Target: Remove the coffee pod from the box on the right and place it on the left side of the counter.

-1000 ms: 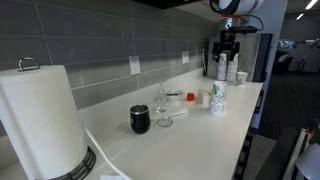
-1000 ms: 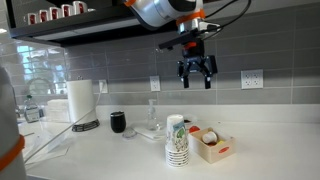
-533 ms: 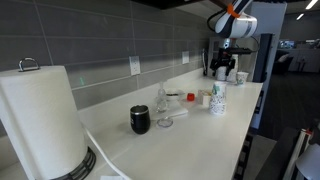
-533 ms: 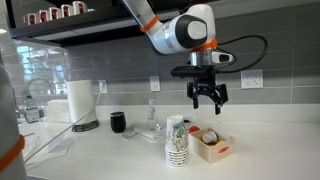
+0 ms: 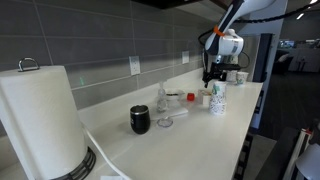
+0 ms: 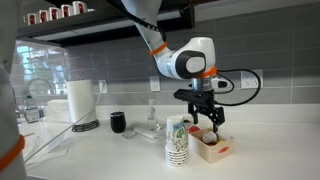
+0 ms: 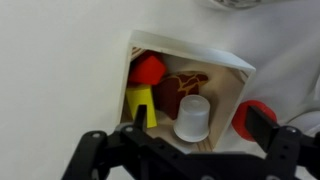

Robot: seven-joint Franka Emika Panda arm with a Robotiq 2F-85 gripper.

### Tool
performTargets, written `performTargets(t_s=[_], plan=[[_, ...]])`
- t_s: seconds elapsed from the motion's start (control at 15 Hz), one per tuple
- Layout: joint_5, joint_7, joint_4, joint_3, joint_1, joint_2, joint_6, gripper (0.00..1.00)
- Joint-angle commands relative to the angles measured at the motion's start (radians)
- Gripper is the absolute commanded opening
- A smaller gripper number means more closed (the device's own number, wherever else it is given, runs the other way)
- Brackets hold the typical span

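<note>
My open gripper is above the white coffee pod [image 7: 192, 118], with the pod still below its fingers, so I should next lower my gripper into the pale box and close it around the pod.
The low pale box [image 6: 213, 150] with orange marks stands on the off-white counter [image 6: 120, 155], beside a stack of patterned paper cups [image 6: 177, 140]. In the wrist view the box [image 7: 235, 68] is open and holds a translucent white coffee pod [image 7: 192, 118], a brown piece, a yellow piece and a red piece. My gripper [image 6: 208, 122] hangs just above the box, also seen in an exterior view [image 5: 213, 72]. Its fingers [image 7: 204, 118] are open, one on each side of the pod, holding nothing.
A paper towel roll [image 5: 40, 120], a black mug [image 5: 139, 119] and a clear soap dispenser [image 5: 164, 108] stand further along the counter. The grey tiled wall with outlets [image 6: 252, 79] runs behind. The counter's front edge [image 5: 240, 140] is close by.
My gripper has come down from high above the counter to just over the box, staying open.
</note>
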State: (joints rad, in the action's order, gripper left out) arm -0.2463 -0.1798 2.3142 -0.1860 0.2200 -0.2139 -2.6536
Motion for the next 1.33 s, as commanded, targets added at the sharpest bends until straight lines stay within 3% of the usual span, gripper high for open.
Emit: performTargets(t_s=[0.0, 0.4, 1.27], plan=[[-0.046, -0.032, -0.082, 0.044, 0.038, -0.087, -0.018, 1.00], [-0.025, -0.012, -0.161, 0.063, 0.073, -0.156, -0.008, 1.00], [0.004, 0.029, -0.204, 0.061, 0.072, -0.247, -0.013, 1.00]])
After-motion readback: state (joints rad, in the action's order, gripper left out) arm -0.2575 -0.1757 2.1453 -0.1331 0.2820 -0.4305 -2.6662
